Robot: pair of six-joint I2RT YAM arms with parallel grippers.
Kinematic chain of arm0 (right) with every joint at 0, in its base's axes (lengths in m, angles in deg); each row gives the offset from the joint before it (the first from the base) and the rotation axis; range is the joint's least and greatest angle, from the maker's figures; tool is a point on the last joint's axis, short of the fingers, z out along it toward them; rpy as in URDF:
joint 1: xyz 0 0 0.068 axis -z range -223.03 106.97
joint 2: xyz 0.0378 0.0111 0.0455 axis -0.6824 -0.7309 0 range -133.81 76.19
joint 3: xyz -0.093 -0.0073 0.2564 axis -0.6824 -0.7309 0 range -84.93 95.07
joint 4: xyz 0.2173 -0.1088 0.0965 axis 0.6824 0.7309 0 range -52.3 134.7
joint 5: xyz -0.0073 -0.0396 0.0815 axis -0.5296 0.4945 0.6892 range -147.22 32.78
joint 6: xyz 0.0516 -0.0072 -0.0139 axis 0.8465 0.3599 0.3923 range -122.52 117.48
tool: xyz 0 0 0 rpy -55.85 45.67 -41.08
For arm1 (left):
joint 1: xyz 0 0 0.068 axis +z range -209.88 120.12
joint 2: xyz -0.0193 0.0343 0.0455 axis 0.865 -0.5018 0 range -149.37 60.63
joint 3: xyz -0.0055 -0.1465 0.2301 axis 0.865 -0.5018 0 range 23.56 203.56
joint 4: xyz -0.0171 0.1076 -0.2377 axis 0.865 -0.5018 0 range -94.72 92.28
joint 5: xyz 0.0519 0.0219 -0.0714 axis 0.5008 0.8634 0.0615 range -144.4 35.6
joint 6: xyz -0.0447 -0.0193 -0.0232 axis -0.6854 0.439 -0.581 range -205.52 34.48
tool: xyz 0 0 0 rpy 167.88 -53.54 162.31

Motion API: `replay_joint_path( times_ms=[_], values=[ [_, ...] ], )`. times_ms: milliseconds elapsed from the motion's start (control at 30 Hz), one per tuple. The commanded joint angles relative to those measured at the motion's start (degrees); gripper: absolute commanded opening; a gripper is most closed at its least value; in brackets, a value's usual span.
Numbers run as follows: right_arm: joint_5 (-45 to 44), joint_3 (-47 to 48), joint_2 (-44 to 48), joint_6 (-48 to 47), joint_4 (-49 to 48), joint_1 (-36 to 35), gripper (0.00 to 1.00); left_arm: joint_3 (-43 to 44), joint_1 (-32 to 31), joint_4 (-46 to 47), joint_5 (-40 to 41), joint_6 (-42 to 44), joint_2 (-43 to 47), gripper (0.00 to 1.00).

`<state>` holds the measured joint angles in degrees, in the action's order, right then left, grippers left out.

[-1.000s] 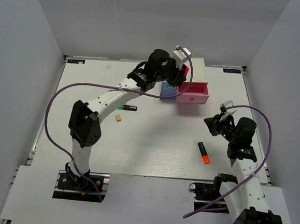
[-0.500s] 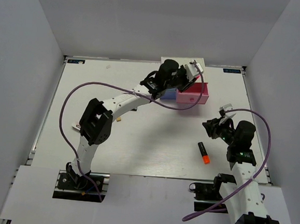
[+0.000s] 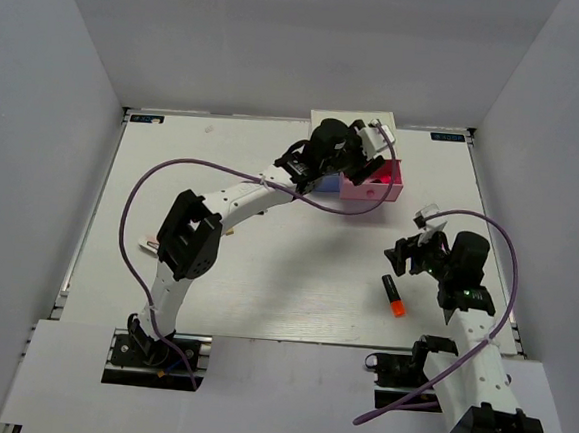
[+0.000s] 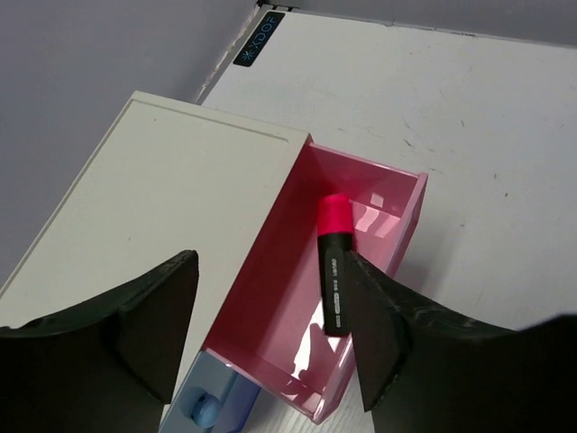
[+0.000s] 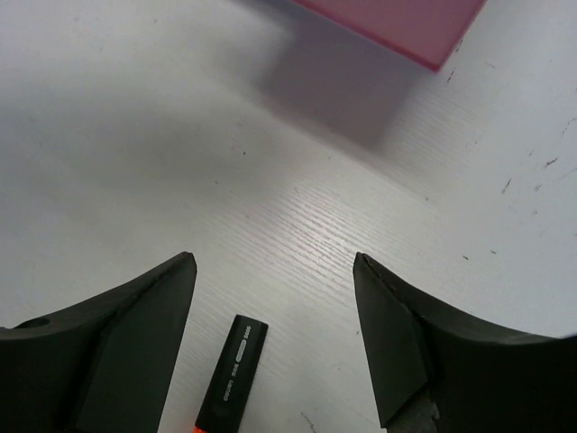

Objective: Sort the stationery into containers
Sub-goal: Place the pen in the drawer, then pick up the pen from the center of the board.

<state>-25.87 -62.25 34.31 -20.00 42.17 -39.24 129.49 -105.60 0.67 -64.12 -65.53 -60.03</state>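
Observation:
The orange-ended marker's black body (image 3: 391, 289) (image 5: 233, 374) lies slanted, nearer the robot's base than the fingers, so the right gripper will next move back and down onto it, turning slightly.
The pink-ended black marker (image 4: 334, 271) lies inside the open pink drawer (image 4: 270, 316) of the white box (image 4: 153, 198), right beside one finger of my open left gripper (image 4: 270, 262). In the top view the left gripper (image 3: 372, 159) hangs over the pink drawer (image 3: 384, 191) at the back of the table. The orange-ended marker (image 3: 393, 295) lies on the table at the right. My right gripper (image 3: 413, 250) stands open just above it. In the right wrist view the orange-ended marker (image 5: 233, 379) lies low between the tips of the right gripper (image 5: 275, 266). The green-ended marker is hidden under the left arm.
A small blue drawer (image 3: 324, 182) with its round knob (image 4: 206, 410) sits left of the pink one. The left arm (image 3: 241, 198) stretches diagonally across the table's middle. Grey walls close in the white table (image 3: 293, 297) on three sides.
The left gripper carried the pink-ended marker right over the pink drawer, then opened and let it go there. The right gripper opened and moved down-left toward the orange-ended marker.

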Motion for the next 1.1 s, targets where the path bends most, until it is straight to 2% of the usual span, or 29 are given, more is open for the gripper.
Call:
replay_joint_path(
  times_ms=[0,133,233,267,367,467,500,533,567,667,833,867,967,1067],
  values=[
    [-0.6,4.0,-0.6,-8.0,6.8,0.3,0.76,2.5,-0.4,2.0,1.4,-1.7,3.5,0.77],
    [2.0,6.2,-2.5,-19.6,18.0,0.0,0.71,-0.4,-0.4,2.0,4.3,-10.4,11.1,0.81],
    [1.7,6.7,-4.8,-24.3,24.6,-0.1,0.7,-9.4,0.1,2.6,5.9,-17.8,17.7,0.81],
    [0.1,6.4,-5.1,-24.6,25.4,-0.1,0.7,-12.6,0.1,3.4,5.9,-19.7,20.4,0.81],
    [-0.7,5.7,-7.1,-24.6,26.4,-0.3,0.71,-30.9,0.7,6.6,8.3,-28.3,31.8,0.82],
    [-0.9,6.0,-10.1,-24.2,27.2,-1.0,0.72,-43.2,0.7,7.1,15.2,-36.7,42.4,0.91],
    [-1.3,6.2,-11.0,-24.0,27.0,-1.2,0.72,-45.5,0.7,5.6,20.4,-39.6,44.7,0.98],
    [-1.6,6.3,-13.2,-23.6,26.4,-1.5,0.72,-47.5,0.7,4.0,23.5,-43.2,46.8,1.0],
    [-2.4,6.6,-13.9,-23.1,26.3,-1.7,0.72,-51.1,1.2,0.6,28.5,-50.0,50.5,1.0],
    [-4.6,7.3,-17.4,-22.6,26.4,-2.8,0.71,-57.4,1.2,-1.6,32.3,-55.4,55.1,1.0],
    [-11.5,7.5,-23.5,-20.0,24.1,-3.6,0.66,-61.2,1.2,-5.8,35.4,-64.8,59.3,1.0],
    [-12.1,7.5,-23.8,-19.7,24.0,-5.6,0.66,-61.7,1.2,-6.9,35.4,-66.0,59.3,1.0],
    [-13.9,7.4,-24.8,-19.2,23.7,-6.8,0.61,-60.6,1.2,-10.6,35.4,-69.6,57.9,1.0],
    [-14.8,6.9,-25.1,-18.6,23.9,-7.7,0.5,-59.0,2.3,-15.3,36.0,-75.2,55.1,1.0]
  ],
)
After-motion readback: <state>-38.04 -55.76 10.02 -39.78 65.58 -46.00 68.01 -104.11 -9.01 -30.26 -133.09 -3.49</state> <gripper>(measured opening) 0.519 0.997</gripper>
